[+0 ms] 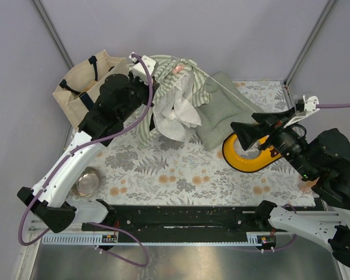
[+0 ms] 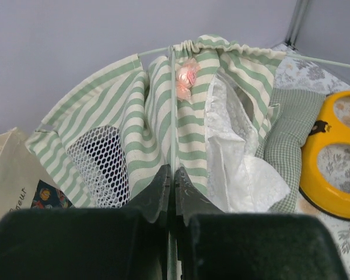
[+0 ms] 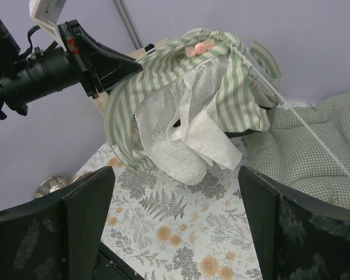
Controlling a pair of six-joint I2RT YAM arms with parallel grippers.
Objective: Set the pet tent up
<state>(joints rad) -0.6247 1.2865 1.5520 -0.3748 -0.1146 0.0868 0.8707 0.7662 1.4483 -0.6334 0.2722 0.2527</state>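
Observation:
The tent still hangs raised from the pole point(image 2: 172, 116) that the robot holds, so the left gripper should go down, shift toward the beige tote bag and open there.
The pet tent point(image 1: 176, 93) is a slack green-and-white striped bundle at the table's back, with white lacy flaps hanging in front. In the left wrist view its mesh panel point(image 2: 99, 157) and a pink flower point(image 2: 186, 79) show. My left gripper point(image 2: 173, 175) is shut on a thin upright tent pole point(image 2: 172, 116) and holds the tent up from its left side point(image 1: 150, 92). My right gripper point(image 3: 172, 227) is open and empty, above the floral table, apart from the tent point(image 3: 181, 87). It hovers by the yellow bowl point(image 1: 238, 135).
A beige tote bag point(image 1: 84, 81) stands at the back left. A green checked cushion point(image 1: 224, 111) lies right of the tent. A yellow double pet bowl point(image 1: 248, 160) sits under the right gripper. A steel bowl point(image 1: 87, 182) is at the front left.

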